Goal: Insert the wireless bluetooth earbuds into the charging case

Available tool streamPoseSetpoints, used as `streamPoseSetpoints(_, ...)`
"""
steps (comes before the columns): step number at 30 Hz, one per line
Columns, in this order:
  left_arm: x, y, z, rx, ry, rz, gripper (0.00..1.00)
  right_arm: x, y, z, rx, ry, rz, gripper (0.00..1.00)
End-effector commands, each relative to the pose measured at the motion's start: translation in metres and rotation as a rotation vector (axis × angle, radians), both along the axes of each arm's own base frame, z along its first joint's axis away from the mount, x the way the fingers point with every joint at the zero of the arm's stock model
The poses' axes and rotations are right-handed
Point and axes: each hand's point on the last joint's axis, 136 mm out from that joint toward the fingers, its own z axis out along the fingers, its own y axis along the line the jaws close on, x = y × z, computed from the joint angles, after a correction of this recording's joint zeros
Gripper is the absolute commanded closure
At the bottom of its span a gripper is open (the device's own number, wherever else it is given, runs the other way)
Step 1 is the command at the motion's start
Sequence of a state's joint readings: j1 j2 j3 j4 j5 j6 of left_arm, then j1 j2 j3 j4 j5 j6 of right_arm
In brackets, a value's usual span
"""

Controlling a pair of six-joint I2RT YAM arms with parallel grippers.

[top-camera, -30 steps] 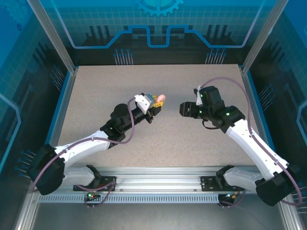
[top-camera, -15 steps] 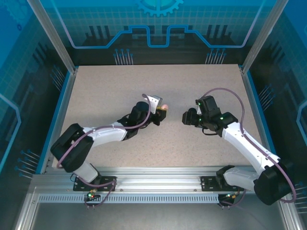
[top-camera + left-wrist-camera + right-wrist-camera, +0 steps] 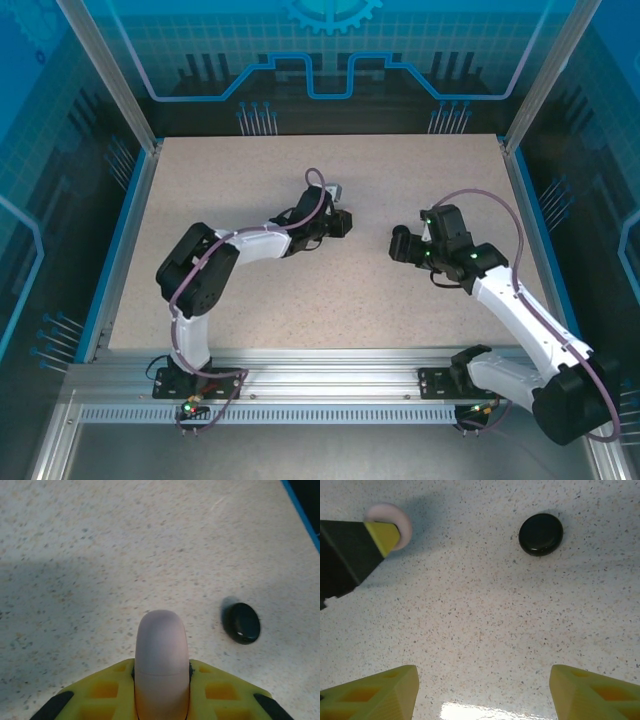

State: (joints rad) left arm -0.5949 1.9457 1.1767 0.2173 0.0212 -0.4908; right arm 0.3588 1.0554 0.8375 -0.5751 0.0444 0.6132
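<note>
Bare speckled table lies just below my left gripper, so I will next move it down until the pale pinkish-white charging case (image 3: 161, 647) meets the tabletop, then release it.
My left gripper (image 3: 161, 674) is shut on a pale pinkish-white charging case (image 3: 161, 647), closed, with its seam showing, held edge-on just above the table. In the right wrist view the same pink case (image 3: 391, 512) shows at the top left beside a left fingertip (image 3: 382, 534). A black round case (image 3: 241, 623) lies closed on the table, ahead of the left gripper and to its right; it shows again as the black case (image 3: 541, 534). My right gripper (image 3: 485, 692) stands open over bare table, holding nothing. The earbuds are out of view.
The speckled table (image 3: 250, 300) has a blue rim and dark, blue-patterned walls around it. In the top view the left gripper (image 3: 340, 223) and the right gripper (image 3: 398, 244) face each other near the middle, a small gap apart.
The left arm has reached forward and lowered, carrying the pink case a little right and down toward the table. The right gripper has drawn back slightly to the right and stays open.
</note>
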Motion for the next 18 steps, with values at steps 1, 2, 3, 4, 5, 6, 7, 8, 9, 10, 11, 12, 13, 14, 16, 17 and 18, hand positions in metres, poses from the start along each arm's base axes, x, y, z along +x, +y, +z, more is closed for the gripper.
streamPoseSetpoints(1, 0.0, 0.007, -0.02, -0.018, 0.108, 0.031, 1.0, -0.002, -0.007, 0.002, 0.001, -0.004, -0.016, 0.3)
streamPoseSetpoints(2, -0.001, 0.009, -0.026, -0.015, 0.123, 0.035, 1.0, -0.002, -0.007, 0.002, 0.003, -0.006, -0.017, 0.3)
streamPoseSetpoints(3, -0.001, 0.012, -0.03, -0.011, 0.133, 0.038, 1.0, -0.002, -0.007, 0.002, 0.004, -0.006, -0.017, 0.3)
streamPoseSetpoints(4, -0.002, 0.014, -0.034, -0.005, 0.144, 0.041, 1.0, -0.002, -0.007, 0.003, 0.007, -0.007, -0.016, 0.3)
streamPoseSetpoints(5, -0.003, 0.016, -0.037, 0.0, 0.153, 0.043, 0.98, -0.002, -0.007, 0.003, 0.007, -0.006, -0.016, 0.3)
streamPoseSetpoints(6, -0.004, 0.019, -0.04, 0.006, 0.163, 0.048, 0.95, -0.002, -0.007, 0.003, 0.008, -0.006, -0.016, 0.3)
streamPoseSetpoints(7, -0.005, 0.021, -0.041, 0.011, 0.167, 0.048, 0.92, -0.002, -0.007, 0.005, 0.01, -0.01, -0.014, 0.3)
streamPoseSetpoints(8, -0.006, 0.023, -0.042, 0.016, 0.168, 0.05, 0.88, -0.001, -0.006, 0.006, 0.012, -0.013, -0.012, 0.3)
streamPoseSetpoints(9, -0.007, 0.025, -0.043, 0.024, 0.17, 0.052, 0.83, -0.001, -0.006, 0.007, 0.012, -0.015, -0.011, 0.3)
streamPoseSetpoints(10, -0.007, 0.026, -0.042, 0.029, 0.169, 0.052, 0.78, 0.0, -0.006, 0.009, 0.012, -0.019, -0.011, 0.3)
streamPoseSetpoints(11, -0.008, 0.028, -0.042, 0.033, 0.171, 0.053, 0.72, 0.0, -0.006, 0.01, 0.013, -0.022, -0.01, 0.3)
streamPoseSetpoints(12, -0.008, 0.03, -0.042, 0.037, 0.174, 0.055, 0.67, 0.001, -0.005, 0.012, 0.014, -0.027, -0.009, 0.3)
streamPoseSetpoints(13, -0.008, 0.032, -0.043, 0.042, 0.179, 0.056, 0.63, 0.002, -0.005, 0.013, 0.014, -0.029, -0.009, 0.3)
streamPoseSetpoints(14, -0.008, 0.035, -0.042, 0.047, 0.181, 0.059, 0.61, 0.002, -0.005, 0.015, 0.015, -0.031, -0.009, 0.3)
streamPoseSetpoints(16, -0.008, 0.04, -0.042, 0.056, 0.183, 0.065, 0.59, 0.003, -0.005, 0.018, 0.014, -0.035, -0.007, 0.3)
streamPoseSetpoints(17, -0.009, 0.043, -0.042, 0.06, 0.183, 0.068, 0.57, 0.003, -0.005, 0.018, 0.014, -0.034, -0.008, 0.3)
streamPoseSetpoints(18, -0.009, 0.047, -0.042, 0.065, 0.184, 0.076, 0.56, 0.002, -0.005, 0.018, 0.015, -0.033, -0.008, 0.3)
